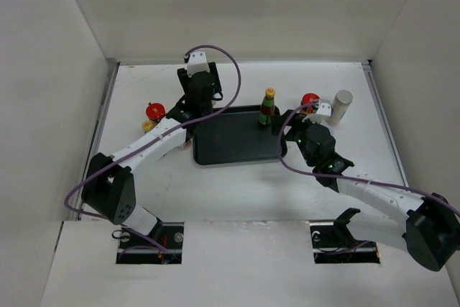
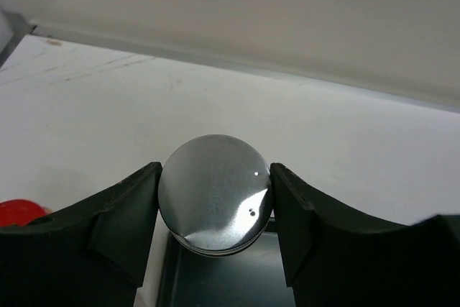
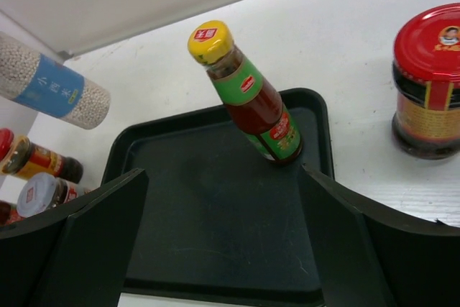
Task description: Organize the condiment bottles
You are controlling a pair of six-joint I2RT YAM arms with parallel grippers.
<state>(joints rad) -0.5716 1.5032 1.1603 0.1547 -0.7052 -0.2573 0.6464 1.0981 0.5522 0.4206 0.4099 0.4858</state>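
I will next move my left gripper to the right in the top view, then down to the tray beside the sauce bottle. Then I will release the bottle, because that spot is empty.
My left gripper [image 2: 215, 199] is shut on the silver lid of a jar [image 2: 214, 193] and holds it over the far left corner of the black tray [image 2: 215, 282]. In the right wrist view that jar [image 3: 54, 91] is full of white grains, has a blue label, and hangs above the tray's left edge. In the top view the left gripper [image 1: 201, 102] hides it. My right gripper [image 3: 226, 235] is open and empty over the tray [image 3: 215, 235]. A yellow-capped sauce bottle [image 3: 248, 95] stands in the tray's far right corner [image 1: 267, 106]. The right gripper [image 1: 287, 129] is just near-right of it.
A red-lidded jar [image 1: 310, 100] and a grey-capped shaker [image 1: 342, 106] stand right of the tray [image 1: 237, 150]. Another red-lidded jar [image 1: 154, 111] and a yellow-capped bottle [image 1: 148, 126] stand left of it, with a grey-capped jar [image 3: 47, 190] beside them. Walls enclose the table.
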